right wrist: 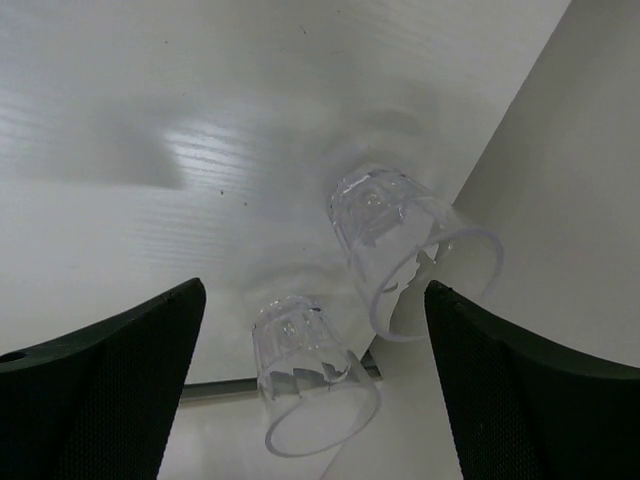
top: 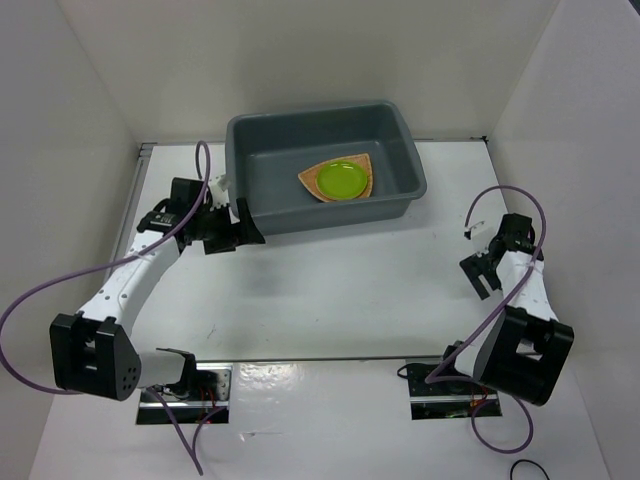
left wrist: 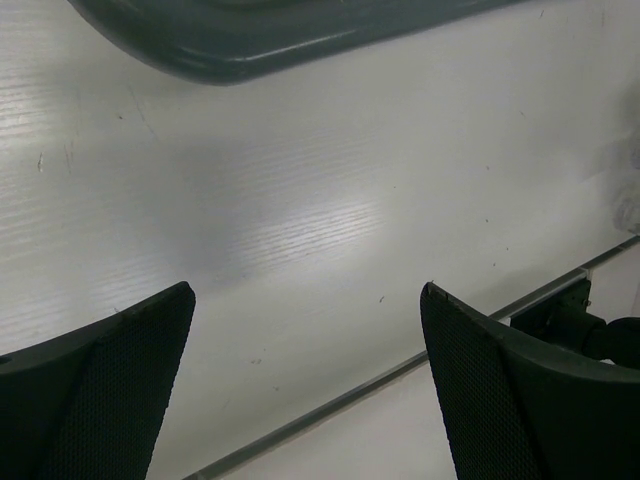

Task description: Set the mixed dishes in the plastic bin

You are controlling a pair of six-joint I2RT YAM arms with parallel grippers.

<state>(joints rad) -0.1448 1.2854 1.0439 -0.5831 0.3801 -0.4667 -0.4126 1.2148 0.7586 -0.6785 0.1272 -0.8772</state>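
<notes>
I should next move my right gripper down to the glass by the wall and over its rim point(right wrist: 377, 306), one finger inside, since the glass's opening faces my fingers.
The dark grey plastic bin point(top: 262, 205) stands at the back of the table. Inside it the lime-green round plate point(top: 342, 179) lies on the orange-tan fan-shaped plate point(top: 312, 180). The cream plate does not show. My left gripper point(top: 236, 236) is open and empty beside the bin's front left corner; the left wrist view point(left wrist: 306, 290) shows bare table and the bin's edge point(left wrist: 230, 45). My right gripper point(top: 482, 275) is open in the right wrist view point(right wrist: 312, 290), above a clear glass point(right wrist: 410, 245) standing upright by the right wall. A second clear glass shape point(right wrist: 310, 375) lies nearer; I cannot tell whether it is a reflection.
White walls enclose the table at the left, back and right; the right wall point(right wrist: 570, 200) is close to my right gripper. A metal seam point(top: 320, 358) runs across the table near the arm bases. Purple cables loop off both arms.
</notes>
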